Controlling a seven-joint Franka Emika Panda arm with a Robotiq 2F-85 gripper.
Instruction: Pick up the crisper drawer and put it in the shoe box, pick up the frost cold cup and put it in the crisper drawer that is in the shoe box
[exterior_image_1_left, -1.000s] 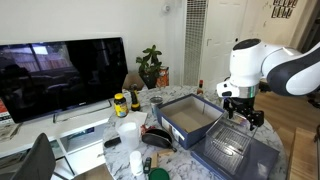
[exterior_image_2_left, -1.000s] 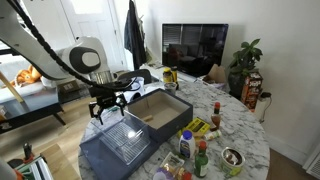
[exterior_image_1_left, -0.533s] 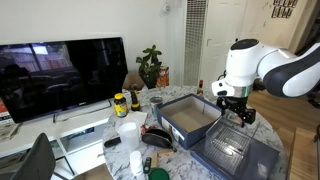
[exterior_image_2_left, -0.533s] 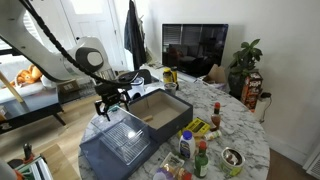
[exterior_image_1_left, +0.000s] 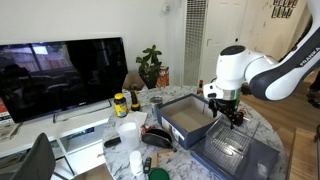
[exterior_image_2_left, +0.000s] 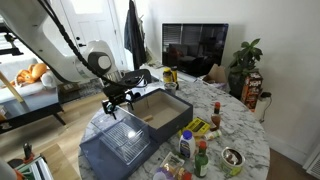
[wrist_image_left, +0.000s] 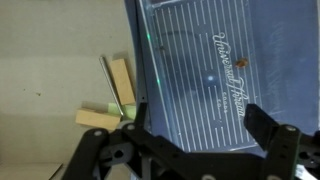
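Observation:
The crisper drawer's long rim by the shoe box already runs between my gripper's two fingers, so my gripper will move down onto that rim next with its fingers open.
The clear ribbed crisper drawer (exterior_image_1_left: 226, 149) (exterior_image_2_left: 126, 142) lies on a flat blue-grey lid slab (exterior_image_1_left: 262, 160) (exterior_image_2_left: 98, 159), beside the blue-grey shoe box (exterior_image_1_left: 172, 108) (exterior_image_2_left: 173, 117). My gripper (exterior_image_1_left: 227, 112) (exterior_image_2_left: 115, 103) hangs open and empty just above the drawer's end by the shoe box. In the wrist view the open jaws (wrist_image_left: 200, 130) straddle the drawer's ribbed bottom (wrist_image_left: 210, 60). A whitish cup-like object (exterior_image_1_left: 128, 132), probably the frost cold cup, stands at the table's far side from the gripper.
Bottles, jars and snack packets (exterior_image_2_left: 197, 150) crowd the round marble table (exterior_image_2_left: 240, 128). A yellow-lidded jar (exterior_image_1_left: 120, 103), a potted plant (exterior_image_1_left: 150, 66) and a TV (exterior_image_1_left: 60, 75) stand beyond. Wooden blocks (wrist_image_left: 115, 95) lie inside the shoe box.
The arm has shifted toward the shoe box side, bringing the open gripper from above the drawer's middle to its end by the bin. Nothing else has moved.

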